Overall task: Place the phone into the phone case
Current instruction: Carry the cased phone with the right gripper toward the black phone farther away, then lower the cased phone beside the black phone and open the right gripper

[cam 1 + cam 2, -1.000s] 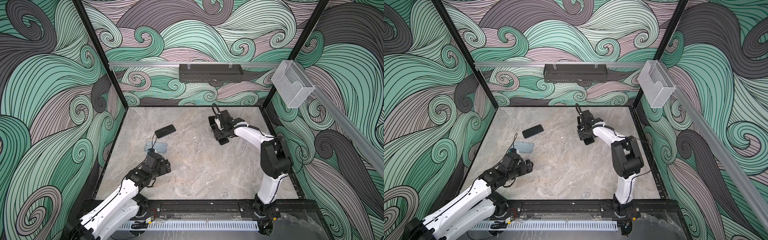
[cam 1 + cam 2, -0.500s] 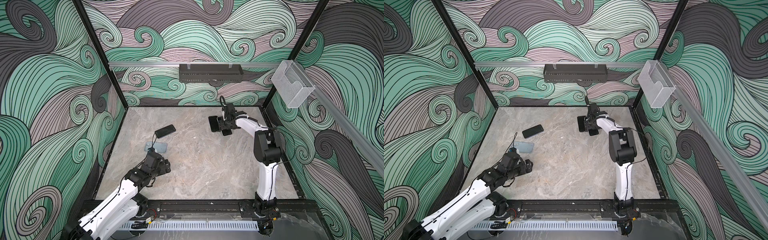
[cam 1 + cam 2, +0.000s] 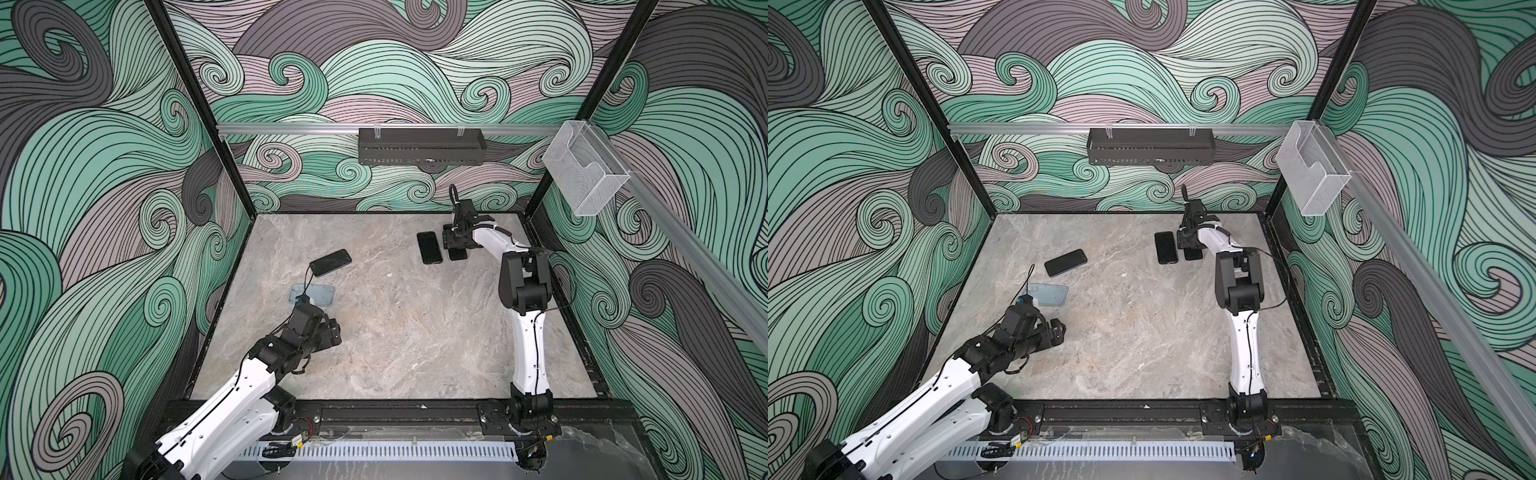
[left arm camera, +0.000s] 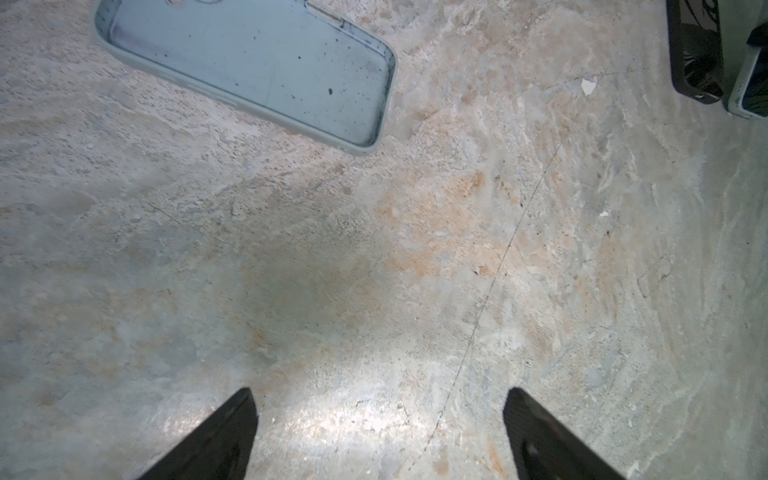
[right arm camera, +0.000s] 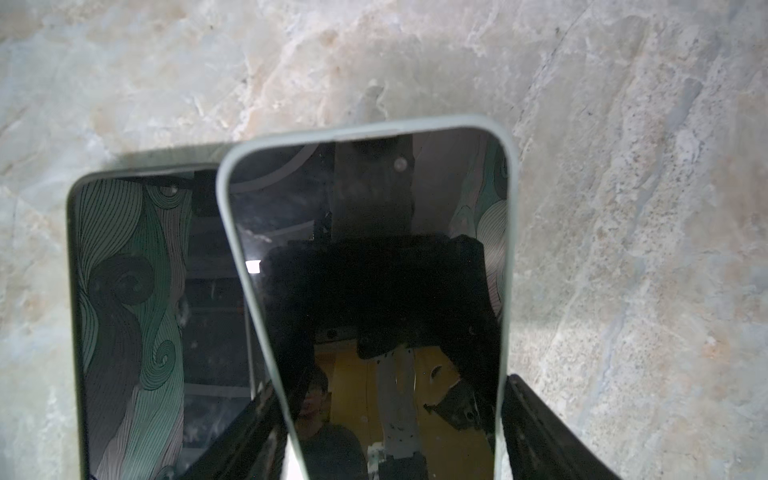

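The second phone is tilted off the table. I will lower my right gripper next to lay the second phone on the tabletop beside the dark-cased phone [image 3: 429,247] and let go of it.
A bare black phone [image 3: 331,262] [image 3: 1065,262] lies face up at the table's left. Just in front of it rests the empty pale blue phone case [image 3: 312,294] [image 3: 1049,294] [image 4: 249,58], hollow side up. My left gripper [image 3: 332,330] [image 4: 378,399] hovers open over bare table on the near side of the case, touching nothing. At the back right, my right gripper [image 3: 457,249] [image 5: 388,386] is shut on the long sides of a second phone in a pale case [image 5: 374,270], tilted just to the right of a dark-cased phone [image 3: 429,247] [image 5: 137,291], with a small gap between them.
A black wire basket [image 3: 420,146] hangs on the back wall rail. A white wire-mesh holder [image 3: 584,174] sticks out from the right wall. A thin cable loops from my left wrist over the empty case. Black frame posts stand at the back corners.
My right arm has straightened and its gripper has shifted a little toward the back right, uncovering the dark-cased phone beside it. The left arm, the bare phone and the empty case have stayed put.
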### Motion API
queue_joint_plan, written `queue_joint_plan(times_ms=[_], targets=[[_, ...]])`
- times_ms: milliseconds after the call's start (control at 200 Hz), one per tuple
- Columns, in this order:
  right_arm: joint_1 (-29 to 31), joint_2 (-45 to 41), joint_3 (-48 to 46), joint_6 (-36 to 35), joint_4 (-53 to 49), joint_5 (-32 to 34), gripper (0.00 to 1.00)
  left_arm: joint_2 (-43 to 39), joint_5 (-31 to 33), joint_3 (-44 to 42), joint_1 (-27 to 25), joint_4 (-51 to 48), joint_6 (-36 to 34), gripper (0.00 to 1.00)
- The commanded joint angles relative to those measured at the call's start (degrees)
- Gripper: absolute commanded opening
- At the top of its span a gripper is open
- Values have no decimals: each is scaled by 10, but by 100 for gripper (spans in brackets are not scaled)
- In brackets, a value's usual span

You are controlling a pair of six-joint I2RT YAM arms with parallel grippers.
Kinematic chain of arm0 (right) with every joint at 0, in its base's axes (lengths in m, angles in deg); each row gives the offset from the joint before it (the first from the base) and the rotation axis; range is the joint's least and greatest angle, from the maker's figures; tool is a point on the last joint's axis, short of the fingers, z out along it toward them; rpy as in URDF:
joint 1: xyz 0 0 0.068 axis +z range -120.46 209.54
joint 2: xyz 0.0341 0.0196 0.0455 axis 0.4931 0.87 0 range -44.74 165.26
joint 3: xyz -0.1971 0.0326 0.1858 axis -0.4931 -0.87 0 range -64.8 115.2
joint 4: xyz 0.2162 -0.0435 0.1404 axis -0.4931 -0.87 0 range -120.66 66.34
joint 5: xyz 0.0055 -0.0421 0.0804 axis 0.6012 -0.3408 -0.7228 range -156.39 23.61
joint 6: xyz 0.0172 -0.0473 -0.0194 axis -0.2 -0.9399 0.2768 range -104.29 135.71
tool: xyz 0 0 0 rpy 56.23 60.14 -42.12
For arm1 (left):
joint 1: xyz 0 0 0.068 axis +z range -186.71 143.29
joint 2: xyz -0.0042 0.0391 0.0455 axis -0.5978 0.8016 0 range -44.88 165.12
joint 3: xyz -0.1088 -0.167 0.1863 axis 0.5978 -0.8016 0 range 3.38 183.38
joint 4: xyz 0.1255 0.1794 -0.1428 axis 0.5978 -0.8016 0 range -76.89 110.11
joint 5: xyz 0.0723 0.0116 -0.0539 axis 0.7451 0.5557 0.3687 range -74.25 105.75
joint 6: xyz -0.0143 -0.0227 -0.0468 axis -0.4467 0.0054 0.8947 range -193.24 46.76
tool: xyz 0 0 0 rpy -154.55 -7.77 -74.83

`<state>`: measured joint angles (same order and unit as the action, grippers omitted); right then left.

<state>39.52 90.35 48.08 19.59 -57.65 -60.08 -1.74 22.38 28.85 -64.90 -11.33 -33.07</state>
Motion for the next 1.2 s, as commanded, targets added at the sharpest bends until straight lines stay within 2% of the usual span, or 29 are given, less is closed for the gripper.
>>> queue_joint_plan(times_ms=[0, 305, 525, 620, 1196], targets=[[-3, 15, 46, 10, -22, 0, 34, -12, -6, 16, 4, -14, 2, 95], [-7, 60, 118, 19, -98, -19, 44, -15, -2, 21, 5, -25, 3, 95], [-12, 64, 121, 31, -112, -25, 47, -21, -1, 24, 5, -28, 3, 95], [-14, 67, 124, 35, -119, -47, 52, -21, 1, 23, 5, -28, 5, 95], [-25, 78, 135, 48, -133, -83, 75, -17, -8, 10, 5, 2, 33, 95]])
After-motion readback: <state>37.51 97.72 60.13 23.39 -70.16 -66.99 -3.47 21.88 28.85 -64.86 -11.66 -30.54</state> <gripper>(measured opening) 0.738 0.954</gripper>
